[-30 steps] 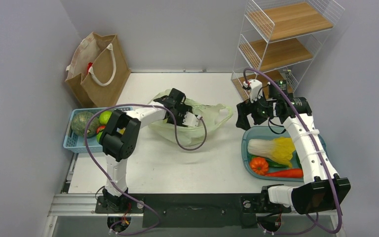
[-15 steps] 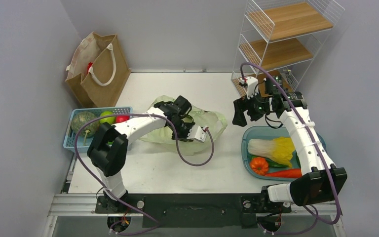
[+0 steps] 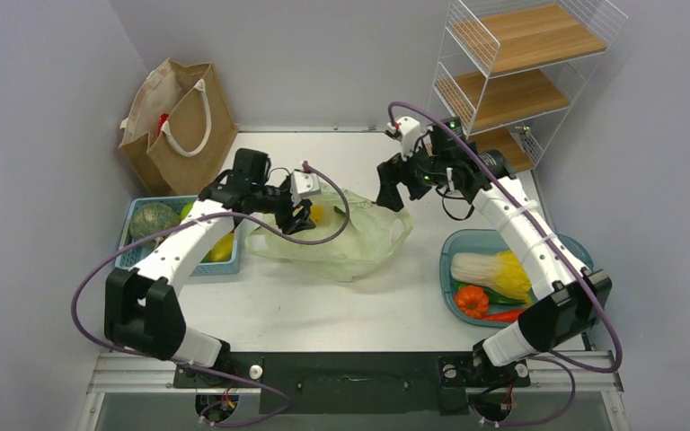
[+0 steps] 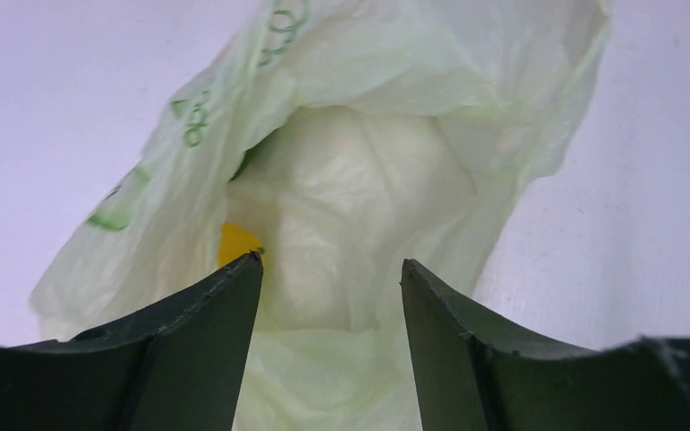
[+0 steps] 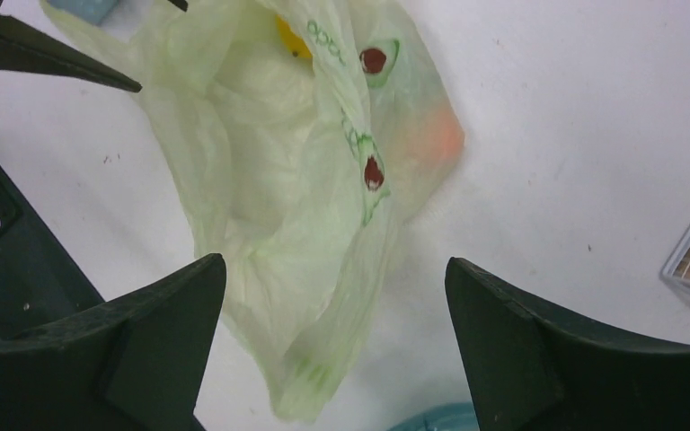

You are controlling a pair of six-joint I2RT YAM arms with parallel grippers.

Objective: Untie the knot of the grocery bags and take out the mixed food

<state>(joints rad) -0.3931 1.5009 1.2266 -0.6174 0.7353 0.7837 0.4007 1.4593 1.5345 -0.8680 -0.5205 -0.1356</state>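
My right gripper will go down toward the left gripper next, onto the mouth's printed far fold [image 3: 354, 197] [image 5: 349, 101], because that fold is below it and to its left in the top view.
The pale green plastic bag [image 3: 337, 241] lies slack mid-table, mouth open. I see no knot; a loop handle [image 3: 401, 224] lies loose at its right end. A yellow item [image 4: 236, 242] and an orange one [image 5: 445, 139] show through the plastic. My left gripper [image 3: 300, 218] is open and empty at the bag's left end, its jaws [image 4: 331, 265] over the mouth. My right gripper [image 3: 384, 194] is open and empty above the bag's right end, the loose handle [image 5: 323, 364] below its jaws [image 5: 334, 269]. The brown jute bag [image 3: 180, 126] stands far left.
A blue basket [image 3: 135, 260] with a green round vegetable [image 3: 151, 220] sits left of the bag. A teal tray [image 3: 454, 242] at right holds cabbage [image 3: 494, 269], a ribbed orange piece [image 3: 472, 301] and a red item [image 3: 517, 315]. A wire shelf [image 3: 512, 72] stands back right.
My left gripper rose to above the bag's left end. My right gripper moved left from above the tray to over the bag's right end. The bag shifted and spread.
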